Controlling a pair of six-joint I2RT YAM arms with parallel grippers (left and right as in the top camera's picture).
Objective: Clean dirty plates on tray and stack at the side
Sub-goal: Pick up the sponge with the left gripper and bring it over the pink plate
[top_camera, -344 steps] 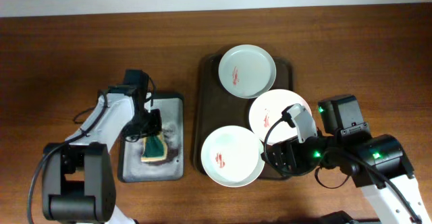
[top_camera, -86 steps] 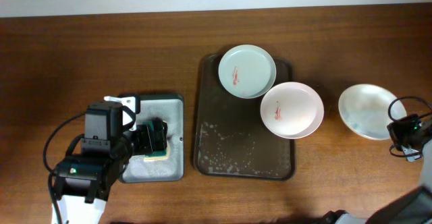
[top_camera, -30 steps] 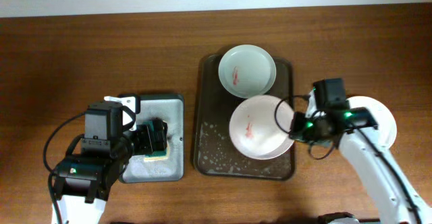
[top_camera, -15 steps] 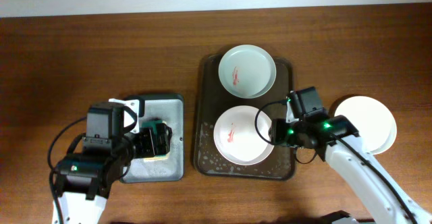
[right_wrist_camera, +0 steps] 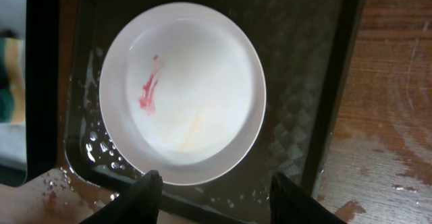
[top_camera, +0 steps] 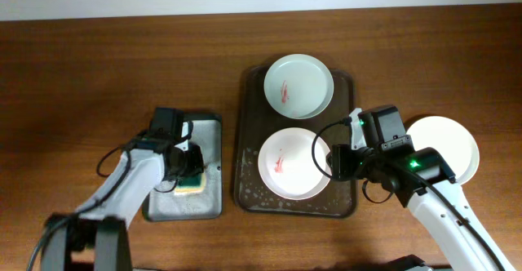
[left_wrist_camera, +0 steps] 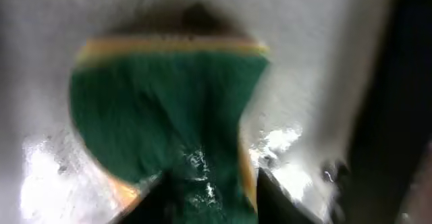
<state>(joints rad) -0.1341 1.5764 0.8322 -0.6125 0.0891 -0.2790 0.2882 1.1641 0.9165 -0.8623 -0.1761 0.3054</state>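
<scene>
My open right gripper moves down next and closes its spread fingers on the near plate's rim facing the clean plate (top_camera: 326, 158) (right_wrist_camera: 259, 116), since the near plate still carries red smears.
The dark brown tray (top_camera: 249, 185) holds two white plates with red smears: one at its far end (top_camera: 298, 86) and one in its near half (top_camera: 294, 163). A third, clean plate (top_camera: 444, 150) lies on the table to the right. My right gripper (top_camera: 337, 163) is open and empty over the near plate's right rim. In the right wrist view the plate (right_wrist_camera: 182, 92) lies flat on the tray (right_wrist_camera: 304, 82), ahead of the spread fingers (right_wrist_camera: 145, 197). My left gripper (top_camera: 186, 163) is shut on a green and yellow sponge (left_wrist_camera: 169, 109) over the grey tray (top_camera: 208, 132).
Water droplets lie on the brown tray's near left part (top_camera: 261, 191). The grey metal tray (left_wrist_camera: 324, 42) is wet. Bare wooden table (top_camera: 81, 75) lies to the left and behind. The sponge also shows at the left edge of the right wrist view (right_wrist_camera: 8, 82).
My right gripper drew a smeared plate from the tray's right edge to its near half, let go and backed off slightly. My left arm shifted towards the far side over the grey tray with the sponge.
</scene>
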